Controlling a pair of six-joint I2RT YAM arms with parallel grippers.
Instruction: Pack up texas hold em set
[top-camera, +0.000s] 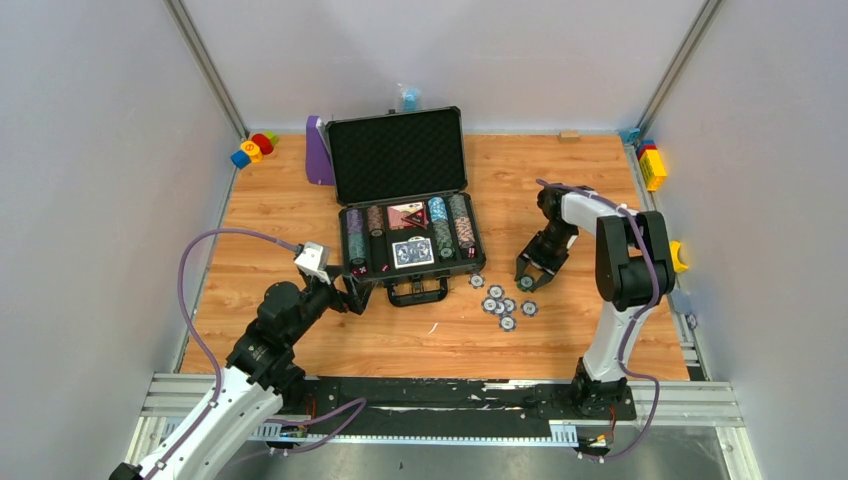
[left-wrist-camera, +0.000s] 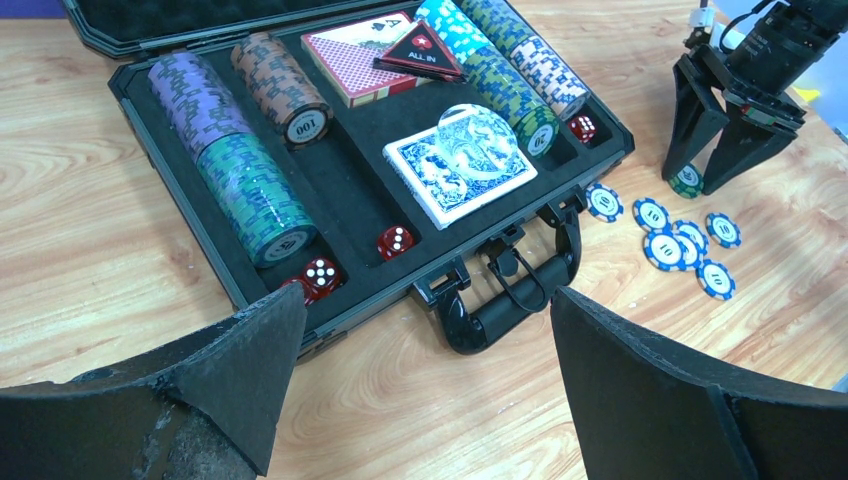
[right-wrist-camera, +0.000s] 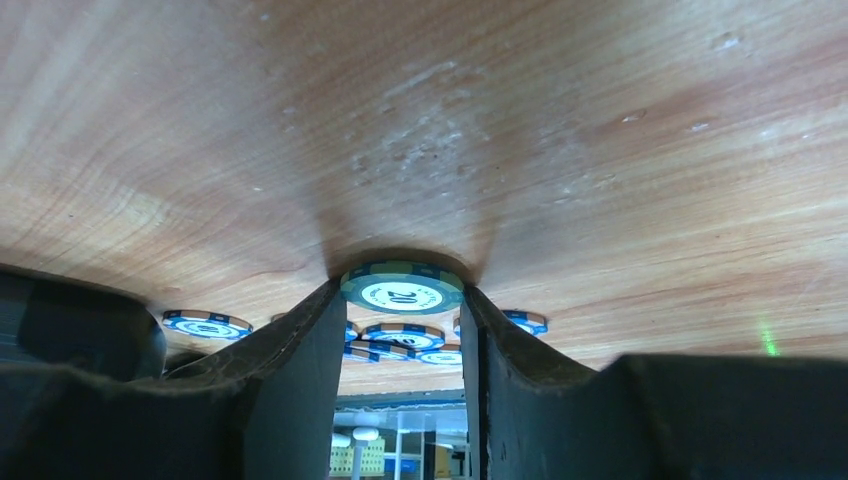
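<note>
My right gripper next lifts and carries the chip over the case, down to the green row's near end, then releases it, since those chips match.
The dark grey briefcase lies open mid-table, its tray filled with rows of striped chips, two card decks, red dice and an "ALL IN" button. Several loose blue chips lie on the wood right of the handle. My right gripper points down at the table, its fingers touching both edges of a green "20" chip. My left gripper hovers wide open in front of the case's near left corner, holding nothing.
A purple stand leans by the case's lid on the left. Coloured toy blocks sit in the far left corner and along the right wall. Grey walls close in the table on three sides.
</note>
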